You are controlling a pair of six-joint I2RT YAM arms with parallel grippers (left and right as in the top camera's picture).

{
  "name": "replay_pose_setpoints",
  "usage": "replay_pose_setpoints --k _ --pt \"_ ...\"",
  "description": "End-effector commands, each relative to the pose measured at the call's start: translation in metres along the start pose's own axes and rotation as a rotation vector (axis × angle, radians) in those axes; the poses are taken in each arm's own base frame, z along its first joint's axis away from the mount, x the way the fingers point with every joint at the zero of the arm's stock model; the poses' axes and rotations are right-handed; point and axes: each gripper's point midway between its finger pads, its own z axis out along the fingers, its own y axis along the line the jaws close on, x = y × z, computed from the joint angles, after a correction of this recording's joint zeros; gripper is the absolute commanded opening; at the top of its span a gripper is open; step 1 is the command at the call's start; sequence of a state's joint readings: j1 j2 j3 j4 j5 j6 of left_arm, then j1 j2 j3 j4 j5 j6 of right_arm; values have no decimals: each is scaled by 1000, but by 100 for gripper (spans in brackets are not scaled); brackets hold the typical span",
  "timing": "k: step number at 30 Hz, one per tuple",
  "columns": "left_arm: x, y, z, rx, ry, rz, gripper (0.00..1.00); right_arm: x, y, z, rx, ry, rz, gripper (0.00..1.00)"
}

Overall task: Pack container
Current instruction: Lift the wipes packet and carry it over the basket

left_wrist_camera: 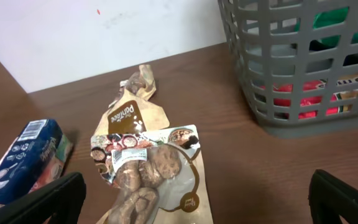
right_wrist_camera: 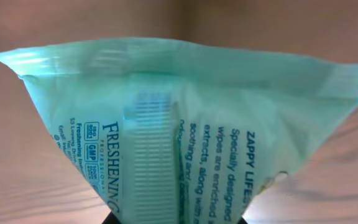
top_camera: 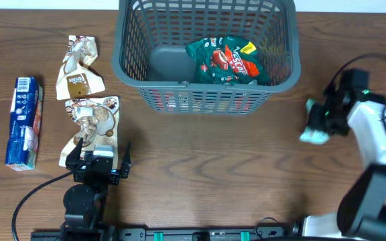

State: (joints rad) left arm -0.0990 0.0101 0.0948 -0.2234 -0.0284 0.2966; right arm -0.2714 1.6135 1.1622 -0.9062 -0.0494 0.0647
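The green coffee packet's yellow-marked end (top_camera: 255, 63) is on the right in the overhead view, behind the container's side, so my right gripper needs to go up over the container's rim next and release there.
The grey slotted container (top_camera: 129, 63) stands at the back centre and holds a green coffee packet (top_camera: 228, 61); red packets show through its front wall. Its corner shows in the left wrist view (left_wrist_camera: 272, 93). My right gripper (top_camera: 319, 124) is to the right of the container, shut on a pale green wipes packet (right_wrist_camera: 185, 124) held above the table. My left gripper (top_camera: 99, 157) is open, raised well above a brown-and-white snack packet (left_wrist_camera: 154, 168). A second brown packet (top_camera: 79, 67) lies behind it. A blue packet (top_camera: 24, 120) lies at the far left.
A black cable (top_camera: 25, 194) runs from the left arm's wrist out to the left and down to the front edge. A white wall (left_wrist_camera: 104, 31) stands behind the table in the left wrist view.
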Motion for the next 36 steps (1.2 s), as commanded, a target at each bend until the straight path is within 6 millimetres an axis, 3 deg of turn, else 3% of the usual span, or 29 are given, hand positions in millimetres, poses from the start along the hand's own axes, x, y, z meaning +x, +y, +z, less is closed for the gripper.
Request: replay_pose_setpoints --k 1,9,12,16,20,28,32,36 --pt "11 -4 3 12 23 18 98 -43 7 -74 -22 -213 0 1" --pt "11 -4 3 12 23 18 99 -84 24 -234 -43 -600 -94 1" --pt "11 -4 3 12 23 18 99 -85 41 -280 -48 -708 -190 1" --pt "11 -4 3 12 23 18 99 -73 76 -318 -83 -776 -377 1" --pt "11 -4 3 12 23 18 99 -55 120 -330 -149 -792 -567 1" --pt "11 -4 3 12 23 18 99 -19 204 -329 -286 -790 -861 1" --pt "11 -4 3 12 23 18 99 -20 228 -309 -295 -738 -889 1" --pt "11 -4 3 12 23 18 99 -47 229 -272 -164 -675 -766 1"
